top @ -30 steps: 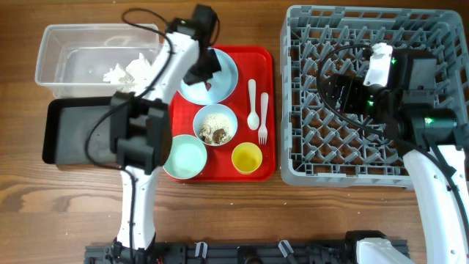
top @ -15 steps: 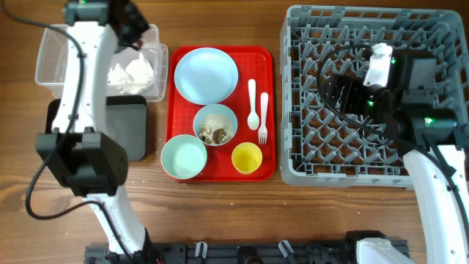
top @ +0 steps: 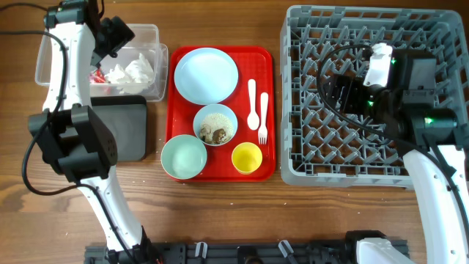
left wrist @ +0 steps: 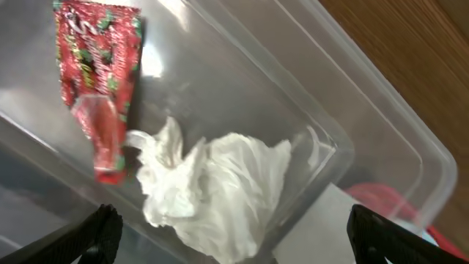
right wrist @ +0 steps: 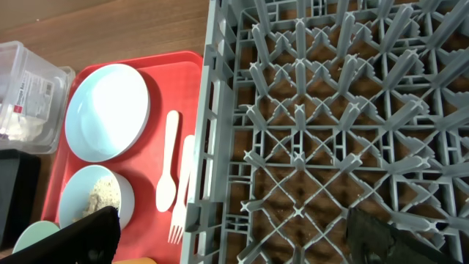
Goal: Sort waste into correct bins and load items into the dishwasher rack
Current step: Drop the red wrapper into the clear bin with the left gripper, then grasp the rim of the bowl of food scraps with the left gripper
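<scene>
Next, my left gripper moves back, to the right in the overhead view, and down onto the pale blue bowl's spoon-side rim (top: 236, 125), as scraps still lie inside.
My left gripper (top: 113, 33) (left wrist: 238, 246) hangs open over the clear tub (top: 152, 33), with nothing between its fingers. Inside the tub lie a red-and-white wrapper (left wrist: 95, 88) (top: 95, 75) and crumpled white tissue (left wrist: 212, 191) (top: 133, 70). The red tray (top: 267, 62) carries the pale blue plate (top: 207, 75), a pale blue bowl (top: 215, 125) with rice-like scraps, the mint-green bowl (top: 184, 157), the yellow cup (top: 247, 158), the spoon (top: 252, 103) and the fork (top: 264, 121). My right gripper (top: 335, 94) (right wrist: 245, 242) is open and empty above the left part of the grey rack (top: 366, 147) (right wrist: 330, 110).
The black tray (top: 128, 128) lies just in front of the tub, partly under my left arm. In the right wrist view the plate (right wrist: 106, 110), spoon (right wrist: 168, 172) and fork (right wrist: 179, 213) lie beside the rack's left wall. Bare wood runs along the table's front.
My left arm swung from the plate over to the clear tub and its gripper opened, dropping the red wrapper into the tub. The right arm has not moved.
</scene>
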